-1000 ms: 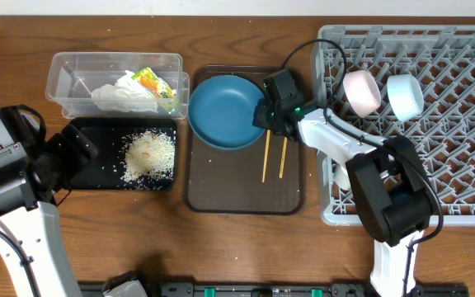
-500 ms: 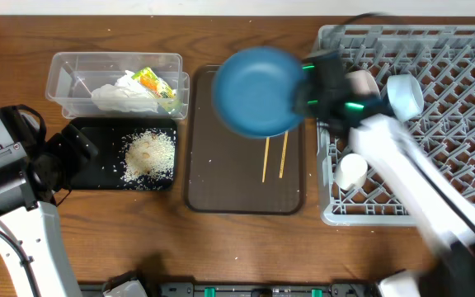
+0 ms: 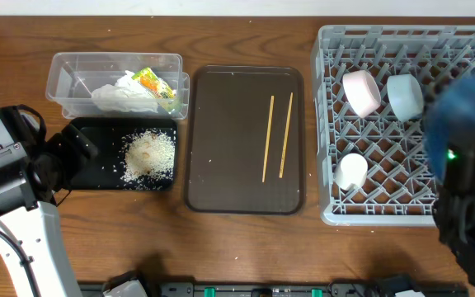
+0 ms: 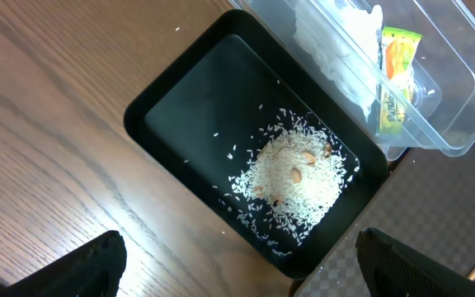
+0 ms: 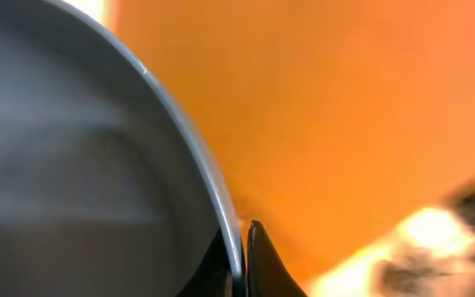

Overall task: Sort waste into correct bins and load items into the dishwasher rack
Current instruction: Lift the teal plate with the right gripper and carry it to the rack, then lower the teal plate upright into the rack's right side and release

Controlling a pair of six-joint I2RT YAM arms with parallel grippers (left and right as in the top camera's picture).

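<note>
The right gripper lowers outward next and releases the dark blue plate's rim at the rack's free wires beside the light blue bowl (image 3: 404, 96). These wires lie below it.
The dark blue plate (image 3: 470, 111) is a blur over the right side of the grey dishwasher rack (image 3: 386, 191). My right gripper (image 5: 242, 252) is shut on the plate's rim (image 5: 97, 165). In the rack sit a cream-white bowl (image 3: 361, 91), a light blue bowl (image 3: 404, 96) and a small white cup (image 3: 352, 172). Two chopsticks (image 3: 275, 136) lie on the brown tray. The tissue (image 3: 122, 92) and snack wrapper (image 3: 153, 85) lie in the clear tub (image 3: 64, 70). Rice crumbs (image 3: 149, 155) lie in the black tray (image 3: 97, 177). My left gripper (image 4: 246, 276) is open and empty above the black tray's near corner (image 4: 188, 124).
The large brown serving tray (image 3: 221, 124) lies between the bins and the rack. The left arm's base (image 3: 7, 165) stands at the table's front edge. The right arm (image 3: 468, 223) hangs over the rack's front right corner.
My right gripper has lifted the blue plate off the brown tray and swung it right, over the rack. The left arm has not moved.
</note>
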